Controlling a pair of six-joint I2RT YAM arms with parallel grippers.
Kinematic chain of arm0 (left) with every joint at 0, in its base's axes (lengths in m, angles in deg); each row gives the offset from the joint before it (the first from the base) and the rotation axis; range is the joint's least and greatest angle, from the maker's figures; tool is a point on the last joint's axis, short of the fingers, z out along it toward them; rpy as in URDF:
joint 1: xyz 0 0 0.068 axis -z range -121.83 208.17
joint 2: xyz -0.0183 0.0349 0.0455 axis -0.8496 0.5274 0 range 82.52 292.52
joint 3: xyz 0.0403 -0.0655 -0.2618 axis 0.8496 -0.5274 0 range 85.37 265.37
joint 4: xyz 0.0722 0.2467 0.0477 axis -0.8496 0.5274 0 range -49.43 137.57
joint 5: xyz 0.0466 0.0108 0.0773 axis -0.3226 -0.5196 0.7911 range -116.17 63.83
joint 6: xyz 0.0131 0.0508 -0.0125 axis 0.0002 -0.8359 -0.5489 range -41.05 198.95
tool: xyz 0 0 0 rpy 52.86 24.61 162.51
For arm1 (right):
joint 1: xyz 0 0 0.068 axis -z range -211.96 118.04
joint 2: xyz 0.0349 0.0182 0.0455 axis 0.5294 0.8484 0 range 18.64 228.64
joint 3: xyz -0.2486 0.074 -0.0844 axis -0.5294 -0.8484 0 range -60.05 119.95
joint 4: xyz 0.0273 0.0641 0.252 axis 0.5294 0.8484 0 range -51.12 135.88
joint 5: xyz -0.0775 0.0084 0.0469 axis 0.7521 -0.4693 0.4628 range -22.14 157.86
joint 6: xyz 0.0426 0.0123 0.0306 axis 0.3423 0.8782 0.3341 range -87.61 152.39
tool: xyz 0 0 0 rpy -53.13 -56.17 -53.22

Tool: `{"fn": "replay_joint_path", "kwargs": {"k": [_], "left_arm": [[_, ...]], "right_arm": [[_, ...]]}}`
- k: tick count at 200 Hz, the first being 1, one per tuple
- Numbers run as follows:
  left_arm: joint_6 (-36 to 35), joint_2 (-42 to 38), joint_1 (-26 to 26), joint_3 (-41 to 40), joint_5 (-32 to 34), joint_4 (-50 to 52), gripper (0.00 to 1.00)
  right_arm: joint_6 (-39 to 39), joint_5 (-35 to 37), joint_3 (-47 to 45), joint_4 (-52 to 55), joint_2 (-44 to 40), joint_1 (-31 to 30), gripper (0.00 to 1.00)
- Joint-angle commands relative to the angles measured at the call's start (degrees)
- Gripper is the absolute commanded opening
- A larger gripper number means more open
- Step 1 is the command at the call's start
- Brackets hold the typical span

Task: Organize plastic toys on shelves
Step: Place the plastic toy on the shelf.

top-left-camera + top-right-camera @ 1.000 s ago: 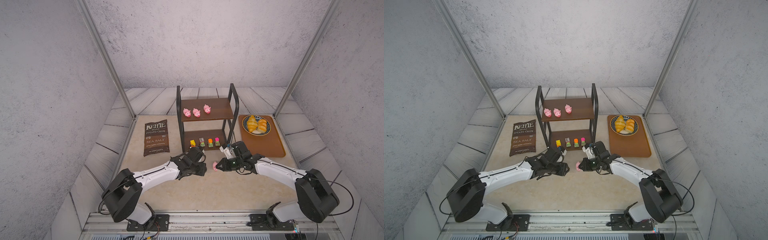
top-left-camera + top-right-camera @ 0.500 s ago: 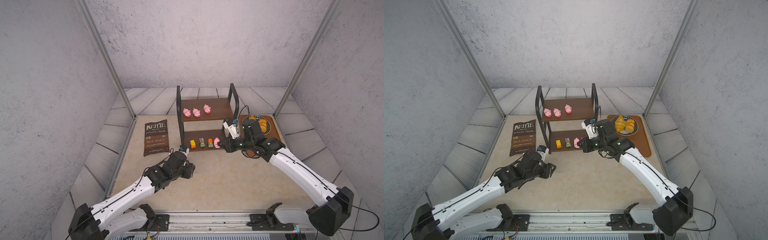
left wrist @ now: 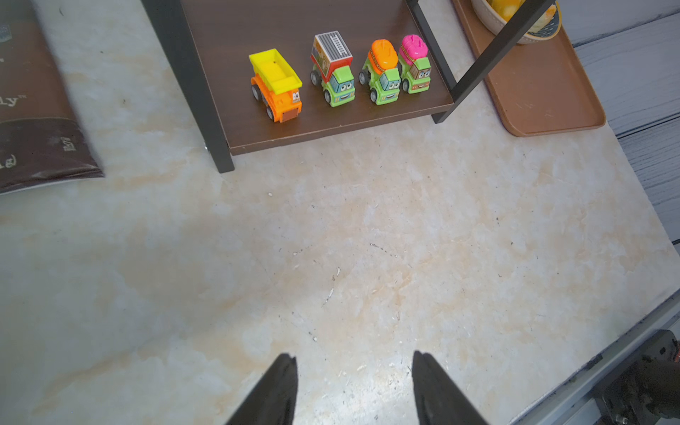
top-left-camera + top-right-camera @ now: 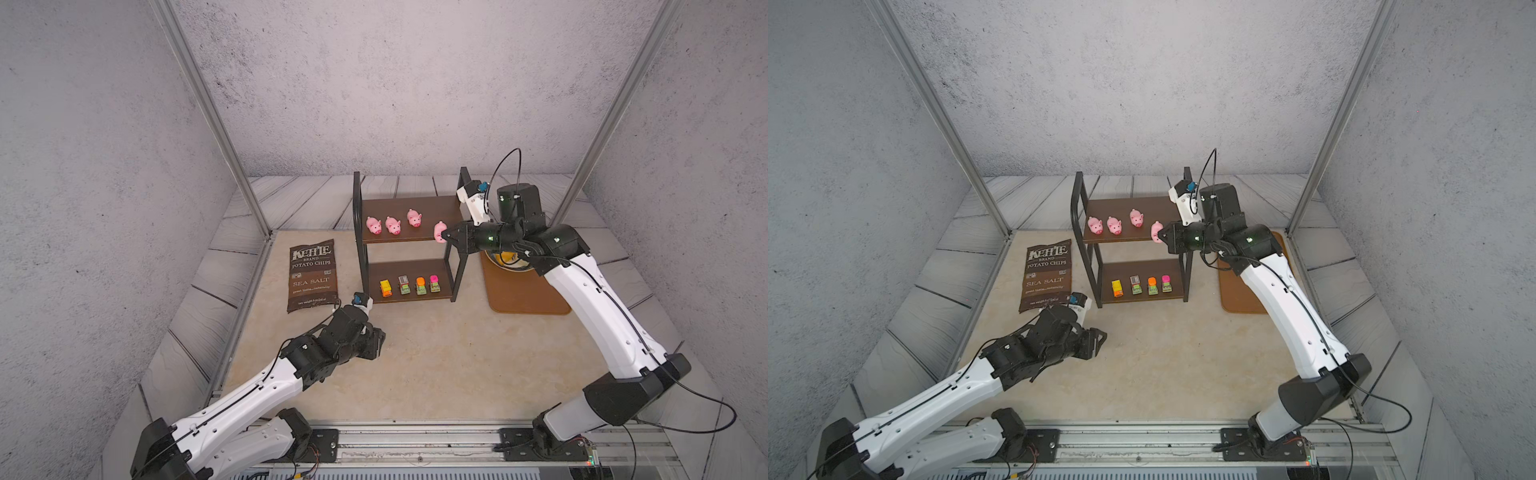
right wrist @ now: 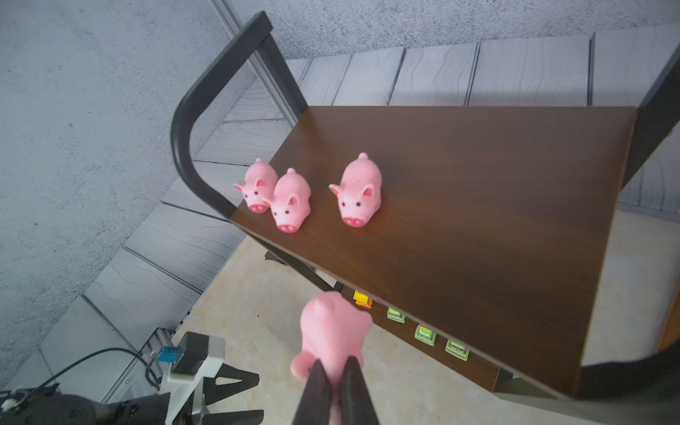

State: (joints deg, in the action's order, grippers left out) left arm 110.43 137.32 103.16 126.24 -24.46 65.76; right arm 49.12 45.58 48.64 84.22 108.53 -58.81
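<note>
The fourth pig goes outward in my right gripper over the shelves' front edge onto the top board (image 5: pixel 416 258) beside the nearest pig for release next, as that spot is bare.
The shelves (image 4: pixel 432 208) stand at the back of the table. Three pink pigs (image 4: pixel 393 225) sit on the top board, clearly seen in the right wrist view (image 5: pixel 358 195). My right gripper (image 4: pixel 444 235) is shut on a fourth pig (image 5: pixel 333 331), held in the air at the top board's right front corner (image 4: pixel 1157 231). Several trucks (image 3: pixel 333 70) stand in a row on the lower board (image 4: pixel 409 286). My left gripper (image 3: pixel 353 358) is open and empty, low over the bare table in front of the rack's left leg (image 4: pixel 380 345).
A brown chip bag (image 4: pixel 312 274) lies flat to the left of the rack. A flat brown tray (image 4: pixel 523 291) lies to the right, and its plate of croissants (image 3: pixel 515 22) is mostly hidden under my right arm. Metal corner posts (image 4: pixel 216 124) rise at the back.
My right gripper has carried the pig from low in front of the rack up to the top board's right front corner. The left arm has pulled back toward the front left.
</note>
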Motion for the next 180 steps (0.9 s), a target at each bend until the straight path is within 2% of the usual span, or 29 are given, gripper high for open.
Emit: {"fn": "replay_joint_path", "kwargs": {"k": [1, 96, 180], "left_arm": [[-0.15, -0.32, -0.61, -0.61, 0.28, 0.98, 0.56], [-0.56, 0.4, -1.2, -0.43, -0.05, 0.91, 0.56], [-0.73, 0.63, -1.54, -0.37, -0.13, 0.82, 0.56]], "right_arm": [[-0.82, 0.42, 5.54, 5.29, 3.92, 0.88, 0.0], [-1.78, 1.02, 24.31, 15.87, 17.5, 1.95, 0.0], [-1.79, 1.21, 29.7, 18.55, 22.4, 2.26, 0.0]]}}
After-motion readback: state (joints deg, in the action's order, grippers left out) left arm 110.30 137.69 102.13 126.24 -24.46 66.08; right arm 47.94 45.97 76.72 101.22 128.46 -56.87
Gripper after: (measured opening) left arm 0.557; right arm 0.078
